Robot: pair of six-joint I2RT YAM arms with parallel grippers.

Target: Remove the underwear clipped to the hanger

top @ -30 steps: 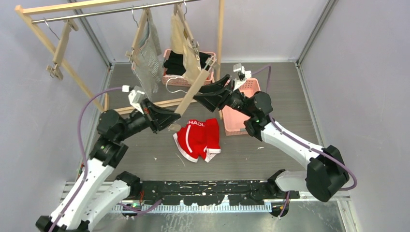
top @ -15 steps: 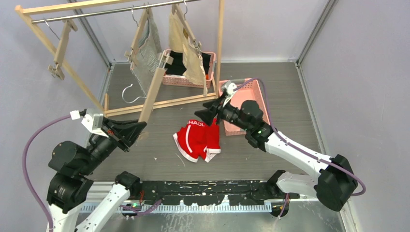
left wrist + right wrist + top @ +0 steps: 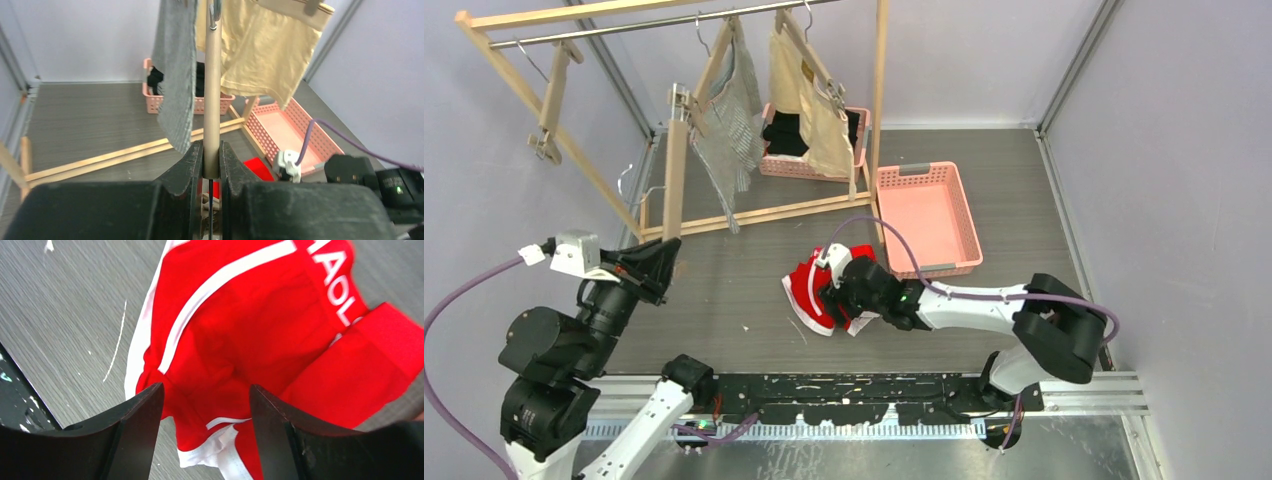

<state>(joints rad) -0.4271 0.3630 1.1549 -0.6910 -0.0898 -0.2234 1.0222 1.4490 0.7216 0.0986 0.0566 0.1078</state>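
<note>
My right gripper moves a little down onto the crumpled folds (image 3: 208, 393) of the red underwear next, then closes its open fingers.
My left gripper (image 3: 666, 256) is shut on the lower end of an empty wooden hanger (image 3: 675, 180), which stands nearly upright over the left of the table; the left wrist view shows its jaws (image 3: 211, 159) pinching the bar (image 3: 212, 100). The red underwear (image 3: 816, 290) with white trim lies crumpled on the table. My right gripper (image 3: 834, 290) hovers low over it, open, with the red cloth (image 3: 250, 340) below and between its fingers (image 3: 205, 400). The grey striped underwear (image 3: 732, 125) and the beige underwear (image 3: 812, 95) hang clipped on hangers on the rail.
A wooden rack (image 3: 879, 100) spans the back, with another bare hanger (image 3: 552, 100) at its left end. A pink basket (image 3: 769, 166) of black clothes sits behind the hanging pieces. An empty pink basket (image 3: 929, 215) lies right of centre.
My left arm has swung the wooden hanger left, away from the rack's middle. My right arm has dropped from the hanger down to the red underwear, its jaws widening.
</note>
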